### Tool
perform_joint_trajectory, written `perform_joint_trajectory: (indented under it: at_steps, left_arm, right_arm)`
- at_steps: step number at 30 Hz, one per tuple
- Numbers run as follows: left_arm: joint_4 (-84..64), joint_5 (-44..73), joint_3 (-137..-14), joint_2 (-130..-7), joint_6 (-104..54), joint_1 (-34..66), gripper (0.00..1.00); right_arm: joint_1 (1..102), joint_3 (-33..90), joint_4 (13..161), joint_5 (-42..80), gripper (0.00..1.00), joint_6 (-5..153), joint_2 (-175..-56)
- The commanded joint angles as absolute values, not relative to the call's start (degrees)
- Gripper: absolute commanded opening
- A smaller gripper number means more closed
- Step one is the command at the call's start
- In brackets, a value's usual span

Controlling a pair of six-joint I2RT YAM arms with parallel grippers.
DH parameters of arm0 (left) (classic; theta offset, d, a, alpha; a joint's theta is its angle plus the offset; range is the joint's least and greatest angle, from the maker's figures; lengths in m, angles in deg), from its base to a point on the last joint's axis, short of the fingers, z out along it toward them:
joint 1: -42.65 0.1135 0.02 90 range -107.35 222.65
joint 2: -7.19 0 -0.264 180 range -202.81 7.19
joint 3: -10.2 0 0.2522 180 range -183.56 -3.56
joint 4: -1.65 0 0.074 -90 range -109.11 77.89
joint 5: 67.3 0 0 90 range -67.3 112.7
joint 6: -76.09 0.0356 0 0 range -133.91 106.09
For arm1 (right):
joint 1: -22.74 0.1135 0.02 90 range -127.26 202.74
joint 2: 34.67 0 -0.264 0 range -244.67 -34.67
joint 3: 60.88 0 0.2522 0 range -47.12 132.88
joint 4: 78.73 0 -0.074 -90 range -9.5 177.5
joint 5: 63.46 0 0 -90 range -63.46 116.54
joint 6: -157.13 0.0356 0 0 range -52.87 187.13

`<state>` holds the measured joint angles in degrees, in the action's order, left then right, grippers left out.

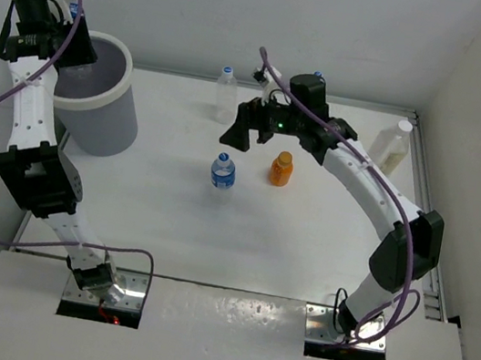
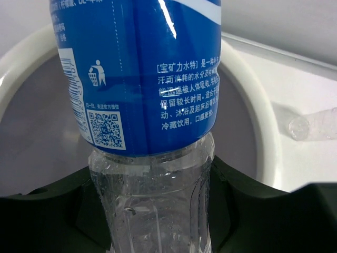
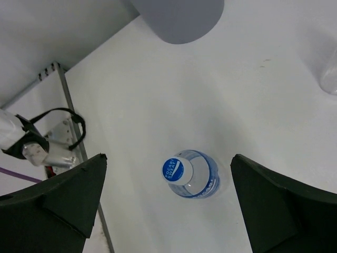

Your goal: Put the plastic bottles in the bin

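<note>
The blue cap (image 1: 223, 157) (image 3: 173, 169) lies below my right gripper, between its spread fingers, so the open gripper moves down onto it next and closes its fingers there.
My left gripper (image 1: 64, 44) is raised over the bin (image 1: 105, 107), a round grey bucket with a thick white rim. It is shut on a clear bottle with a blue label (image 2: 142, 79). The bottle stands between the fingers (image 2: 263, 211), with the bin's inside and rim (image 2: 263, 137) behind it. My right gripper (image 1: 248, 126) is open and empty, above a clear blue-capped bottle (image 1: 223, 171). In the right wrist view this bottle (image 3: 189, 173) stands upright between the spread fingers (image 3: 284, 205), well below them. An orange bottle (image 1: 281, 168), a clear bottle (image 1: 226, 94) and a whitish bottle (image 1: 389, 147) stand on the table.
The bin stands at the table's far left, its base showing in the right wrist view (image 3: 179, 18). White walls close the table at the back and sides. A raised rail (image 1: 426, 202) runs along the right edge. A clear bottle (image 2: 316, 124) shows beyond the bin's rim.
</note>
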<state>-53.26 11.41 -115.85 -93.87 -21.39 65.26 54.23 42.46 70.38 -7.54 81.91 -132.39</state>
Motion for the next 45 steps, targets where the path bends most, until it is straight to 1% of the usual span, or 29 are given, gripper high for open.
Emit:
perform_joint_trajectory:
  at_steps: [1,3,4,5,6,7,8,9,17,19,20,21,23,24,27,28,30,34,37,38,39,42,43,45]
  left_arm:
    - [-51.7,8.1,-116.2,-94.1,-20.3,66.2,0.39]
    - [-51.7,7.6,-116.2,-94.6,-19.8,66.7,0.54]
    - [-51.7,7.0,-116.2,-94.6,-19.8,66.7,0.69]
    - [-51.7,7.0,-116.8,-94.6,-19.8,66.7,0.75]
    - [-51.7,5.4,-116.8,-94.6,-19.8,66.7,0.77]
    - [-51.7,4.9,-117.3,-94.6,-19.8,66.7,0.92]
    - [-51.7,4.9,-117.8,-93.9,-19.8,66.7,0.94]
    - [-51.7,3.5,-117.8,-93.9,-19.8,66.7,1.0]
    - [-49.3,-3.5,-117.6,-88.9,-19.8,65.6,1.0]
    - [-48.8,-4.1,-116.2,-87.7,-19.3,64.9,1.0]
    - [-48.2,-4.1,-116.1,-86.7,-19.3,64.9,1.0]
    - [-48.2,-4.1,-115.5,-86.7,-18.7,64.4,1.0]
    - [-47.7,-4.1,-114.8,-85.1,-18.1,63.8,1.0]
    - [-47.0,-4.1,-114.2,-85.1,-18.1,63.8,1.0]
    - [-46.5,-4.1,-113.1,-84.6,-18.1,63.8,1.0]
    - [-46.5,-4.1,-113.1,-84.6,-18.1,63.8,1.0]
    - [-46.5,-4.1,-112.4,-84.0,-17.5,63.8,1.0]
    - [-45.9,-5.2,-110.5,-83.5,-16.5,63.3,1.0]
    - [-45.3,-6.4,-109.4,-82.9,-15.1,62.5,1.0]
    - [-45.3,-7.4,-109.4,-82.3,-14.5,62.5,1.0]
    - [-45.3,-8.3,-108.8,-81.7,-13.7,61.8,1.0]
    - [-45.3,-14.4,-106.0,-79.8,-8.9,59.5,1.0]
    - [-45.3,-17.8,-104.0,-77.9,-5.9,57.7,1.0]
    - [-46.0,-20.3,-101.8,-75.8,-3.0,55.1,1.0]
  right_arm:
    - [56.8,41.9,69.8,-4.1,1.0,74.7,-132.5]
    - [57.5,41.3,69.8,-3.0,1.0,73.4,-132.5]
    - [57.8,40.9,69.8,-2.0,1.0,73.0,-132.6]
    - [58.5,40.5,69.8,-1.7,1.0,71.8,-132.7]
    - [58.5,40.2,69.8,-1.2,1.0,71.2,-132.6]
    - [59.4,39.5,69.9,0.0,1.0,70.6,-132.5]
    - [59.6,39.0,69.8,0.2,1.0,69.3,-132.5]
    - [60.0,38.8,69.8,0.6,1.0,68.7,-132.5]
    - [63.0,34.6,71.9,5.7,1.0,63.9,-133.7]
    - [63.1,34.4,72.5,6.2,0.95,64.0,-134.5]
    - [62.9,34.2,72.6,6.2,0.91,64.1,-134.5]
    - [63.1,34.2,73.0,6.2,0.83,64.2,-134.7]
    - [63.1,33.7,73.5,6.4,0.74,64.2,-134.6]
    - [63.0,33.6,74.0,6.5,0.66,64.3,-134.7]
    - [63.3,33.3,73.8,6.4,0.55,64.1,-134.7]
    - [63.2,33.0,74.2,6.4,0.49,64.1,-134.6]
    - [63.0,33.0,74.5,6.4,0.45,64.1,-134.7]
    - [63.2,32.9,74.6,6.2,0.31,63.5,-134.5]
    - [62.9,33.0,74.6,6.2,0.11,63.4,-134.4]
    - [62.7,33.0,74.6,6.0,0.02,63.5,-134.4]
    - [62.7,33.1,74.6,6.1,0.0,63.5,-134.2]
    - [62.3,34.0,73.8,5.4,0.0,64.7,-132.9]
    - [61.2,35.6,72.9,5.0,0.0,65.5,-132.4]
    - [60.3,38.9,72.4,3.1,0.0,68.6,-131.5]
